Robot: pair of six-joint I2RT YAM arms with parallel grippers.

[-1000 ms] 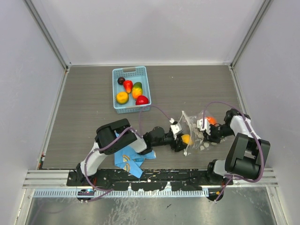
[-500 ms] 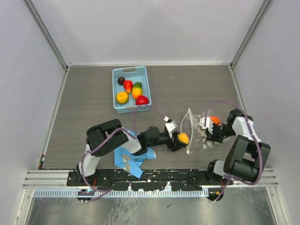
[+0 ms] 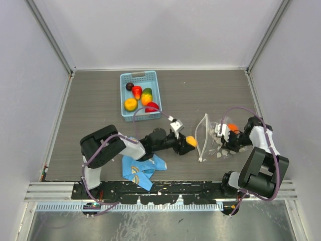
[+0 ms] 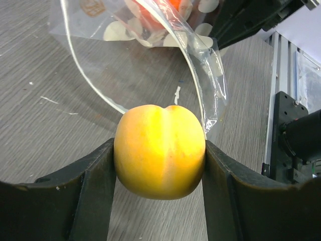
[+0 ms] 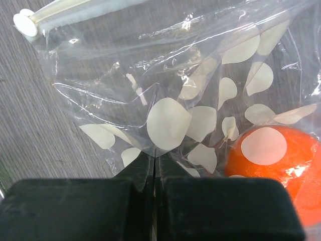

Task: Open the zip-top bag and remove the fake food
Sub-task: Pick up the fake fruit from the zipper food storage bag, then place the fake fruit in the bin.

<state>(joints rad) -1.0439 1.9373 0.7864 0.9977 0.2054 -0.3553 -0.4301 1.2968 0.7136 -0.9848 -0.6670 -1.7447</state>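
Note:
The fruit rises in my left gripper over the basket's bare far end (image 3: pixel 145 82) next and is freed. That end lies outward and to the gripper's left in the top view.
The clear polka-dot zip-top bag (image 3: pixel 213 140) lies open at the right of the table, its white zip rim (image 3: pixel 202 138) facing left. An orange fake fruit (image 3: pixel 231 127) is still inside it, seen close in the right wrist view (image 5: pixel 281 160). My right gripper (image 3: pixel 224 142) is shut on the bag's plastic (image 5: pixel 165 120). My left gripper (image 3: pixel 189 142) is shut on a yellow-orange fake fruit (image 4: pixel 159 150), held just left of the bag's mouth and outside it. Several other fake fruits (image 3: pixel 140 98) lie in the light blue basket (image 3: pixel 156 88).
A blue cartoon-print cloth (image 3: pixel 143 169) lies under the left arm near the front edge. The grey enclosure walls stand on both sides and at the back. A metal rail (image 3: pixel 160 190) runs along the front.
My left gripper has drawn back to the left with the yellow-orange fruit, out of the bag's mouth. The bag's rim has sprung more open. The right gripper has stayed put on the bag.

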